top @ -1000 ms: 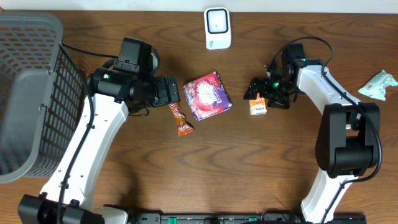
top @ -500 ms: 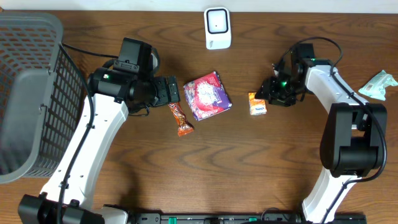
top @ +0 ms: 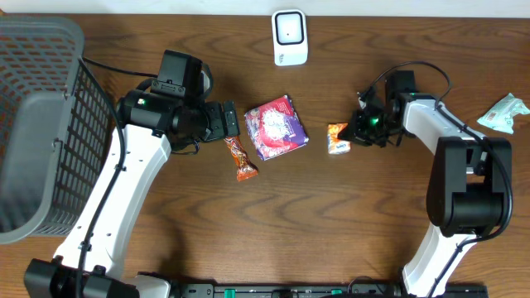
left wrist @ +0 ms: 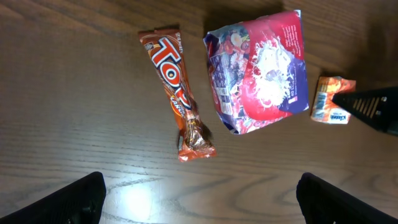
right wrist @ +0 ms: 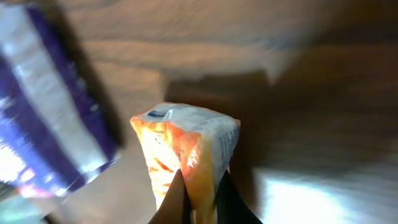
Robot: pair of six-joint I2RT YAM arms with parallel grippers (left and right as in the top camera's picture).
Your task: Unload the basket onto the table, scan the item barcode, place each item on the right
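The bare table by the green wrapper is to the right of my right gripper in the overhead view, so I need to lift the packet over the scanner, then move across to that spot and let go.
A small orange packet lies on the wooden table right of centre. My right gripper is shut on its right edge. In the right wrist view the packet stands pinched between the two dark fingers of that gripper. The white barcode scanner stands at the back centre. My left gripper hangs open over bare table, just left of a red-and-purple snack bag and above an orange candy bar. The left wrist view also catches the orange packet at its right edge.
A grey mesh basket fills the left side of the table. A crumpled pale green wrapper lies at the far right edge. The candy bar and the snack bag sit side by side mid-table.
My right gripper has closed on the orange packet, which shifted slightly to the left and tilted. The left arm has not moved.
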